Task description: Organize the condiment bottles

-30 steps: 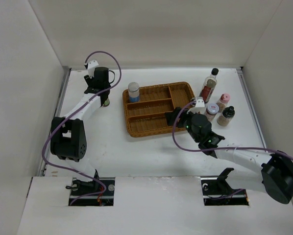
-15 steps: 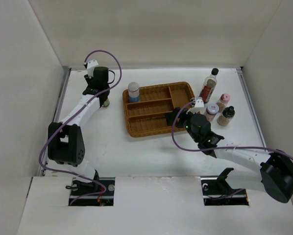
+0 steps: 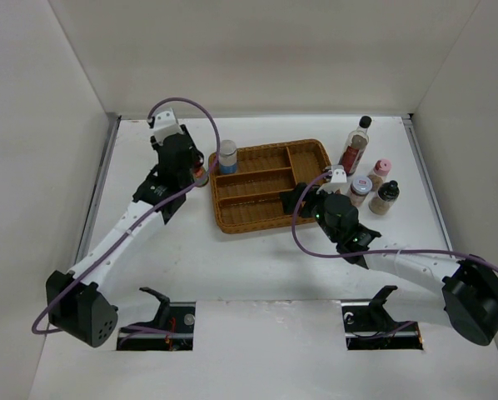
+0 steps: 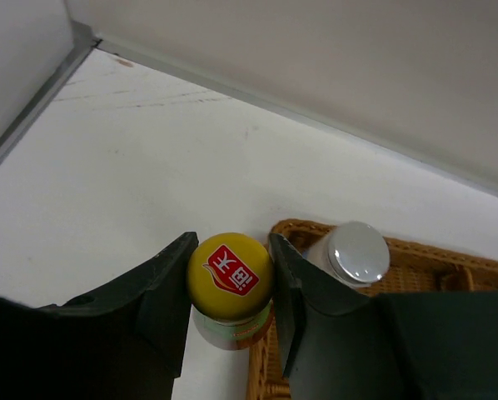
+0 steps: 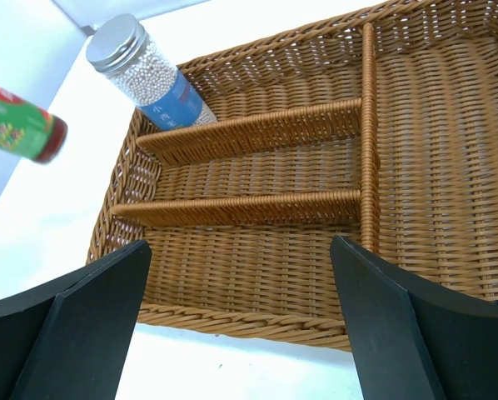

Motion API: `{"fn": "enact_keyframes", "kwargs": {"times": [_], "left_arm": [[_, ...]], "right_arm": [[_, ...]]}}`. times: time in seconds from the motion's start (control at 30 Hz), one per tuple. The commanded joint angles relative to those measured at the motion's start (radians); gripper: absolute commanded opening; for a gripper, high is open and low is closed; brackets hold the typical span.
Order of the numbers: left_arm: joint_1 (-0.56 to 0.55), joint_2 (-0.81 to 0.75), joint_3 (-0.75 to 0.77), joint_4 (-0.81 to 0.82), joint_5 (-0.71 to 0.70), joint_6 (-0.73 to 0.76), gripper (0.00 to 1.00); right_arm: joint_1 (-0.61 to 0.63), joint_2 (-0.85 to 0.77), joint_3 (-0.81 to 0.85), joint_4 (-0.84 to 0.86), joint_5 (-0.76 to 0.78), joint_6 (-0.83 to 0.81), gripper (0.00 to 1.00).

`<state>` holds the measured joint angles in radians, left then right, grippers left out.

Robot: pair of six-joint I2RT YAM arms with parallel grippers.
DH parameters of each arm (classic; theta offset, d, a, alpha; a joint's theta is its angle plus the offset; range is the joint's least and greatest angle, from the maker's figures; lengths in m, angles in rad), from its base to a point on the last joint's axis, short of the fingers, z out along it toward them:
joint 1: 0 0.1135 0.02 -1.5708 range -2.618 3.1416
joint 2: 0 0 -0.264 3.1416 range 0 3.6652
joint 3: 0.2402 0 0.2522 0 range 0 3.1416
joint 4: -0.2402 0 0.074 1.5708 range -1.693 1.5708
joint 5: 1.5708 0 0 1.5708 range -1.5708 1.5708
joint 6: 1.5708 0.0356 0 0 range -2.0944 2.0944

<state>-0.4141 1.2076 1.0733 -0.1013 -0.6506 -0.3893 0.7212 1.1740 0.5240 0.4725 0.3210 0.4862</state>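
The tray section [image 3: 236, 185] beside the silver-lidded jar is still empty, so I need to swing my left gripper across the tray's rim and put the bottle down into that section.
My left gripper [image 4: 230, 271] is shut on the yellow cap of the red sauce bottle [image 4: 230, 265], just left of the wicker tray's left rim; the top view shows it there too [image 3: 196, 172]. The bottle also shows in the right wrist view [image 5: 20, 125], tilted. A silver-lidded jar [image 3: 227, 154] stands in the tray's far-left compartment. My right gripper [image 3: 296, 198] is open and empty over the tray's near right part. At the right stand the tall black-capped bottle [image 3: 355, 143], the pink-capped bottle [image 3: 380, 172], a white-lidded jar [image 3: 359, 190] and the brown shaker [image 3: 385, 197].
The brown wicker divided tray [image 3: 270, 218] lies mid-table with three long compartments and one wide end compartment. White walls close in the table at the back and both sides.
My left arm has lifted the yellow-capped bottle and now holds it beside the tray. The right arm has not moved.
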Motion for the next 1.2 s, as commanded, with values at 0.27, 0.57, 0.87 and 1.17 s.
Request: {"fn": "enact_keyframes", "kwargs": {"times": [0.27,0.57,0.87,1.17], "left_arm": [[-0.192,0.069,0.080,0.166,-0.004,-0.002,0.18],[-0.217,0.170,0.083,0.227,0.014,0.012,0.19],[-0.236,0.254,0.036,0.262,0.016,0.047,0.24],[-0.251,0.294,-0.047,0.307,-0.006,0.041,0.41]], "right_arm": [[0.008,-0.005,0.019,0.052,0.015,-0.011,0.96],[0.007,-0.027,0.008,0.057,0.015,-0.008,0.97],[0.004,-0.010,0.013,0.055,0.015,-0.008,0.97],[0.001,-0.050,-0.002,0.060,0.016,-0.006,0.95]]}}
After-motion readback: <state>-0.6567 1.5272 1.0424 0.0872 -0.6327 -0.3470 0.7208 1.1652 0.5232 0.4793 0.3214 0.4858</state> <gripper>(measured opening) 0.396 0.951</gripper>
